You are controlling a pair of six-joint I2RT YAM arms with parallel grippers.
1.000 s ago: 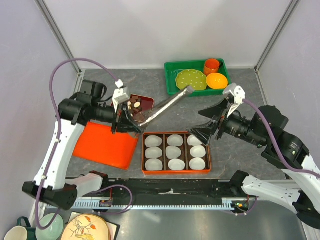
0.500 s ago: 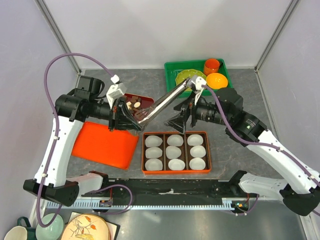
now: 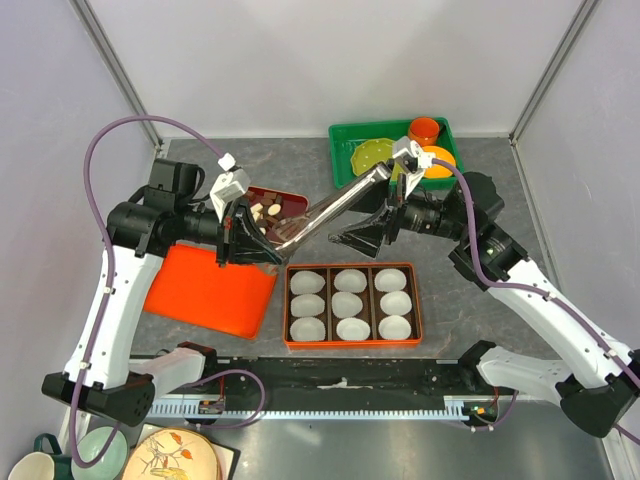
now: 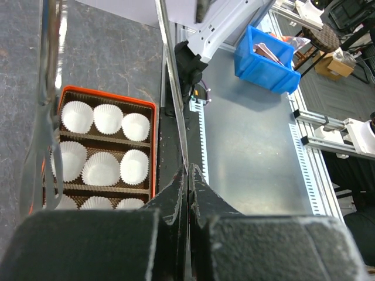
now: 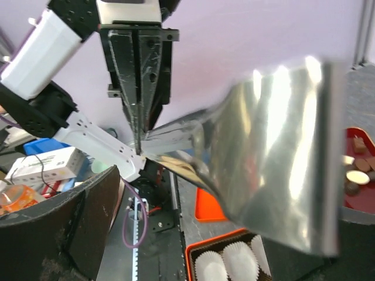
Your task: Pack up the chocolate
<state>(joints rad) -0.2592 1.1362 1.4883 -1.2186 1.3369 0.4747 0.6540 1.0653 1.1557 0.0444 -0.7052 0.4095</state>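
Note:
The middle of the tongs lies to the left in the top view. My right gripper will go that way and close clear of my left gripper.
The chocolate (image 3: 270,208), brown cubes and cream ovals, lies in a small red dish (image 3: 292,203) at the back left; it also shows in the right wrist view (image 5: 356,170). My left gripper (image 3: 262,240) is shut on one arm of metal tongs (image 3: 340,200), which slant up to the right; its jaws (image 4: 188,175) pinch the thin blade (image 4: 173,105). My right gripper (image 3: 350,236) is open and empty, just below the tongs (image 5: 275,164). One of its fingers (image 5: 64,228) shows at the lower left. An orange box (image 3: 418,305) holds several empty white paper cups (image 3: 349,304).
An orange lid (image 3: 208,290) lies left of the box. A green tray (image 3: 340,160) at the back holds a yellow-green plate (image 3: 375,155), an orange cup (image 3: 424,130) and an orange bowl (image 3: 436,160). Crockery sits off the table at the front left (image 3: 100,455).
My right arm has swung left and back from beside the box to under the tongs, still open. My left gripper has held the tongs and shifted only slightly.

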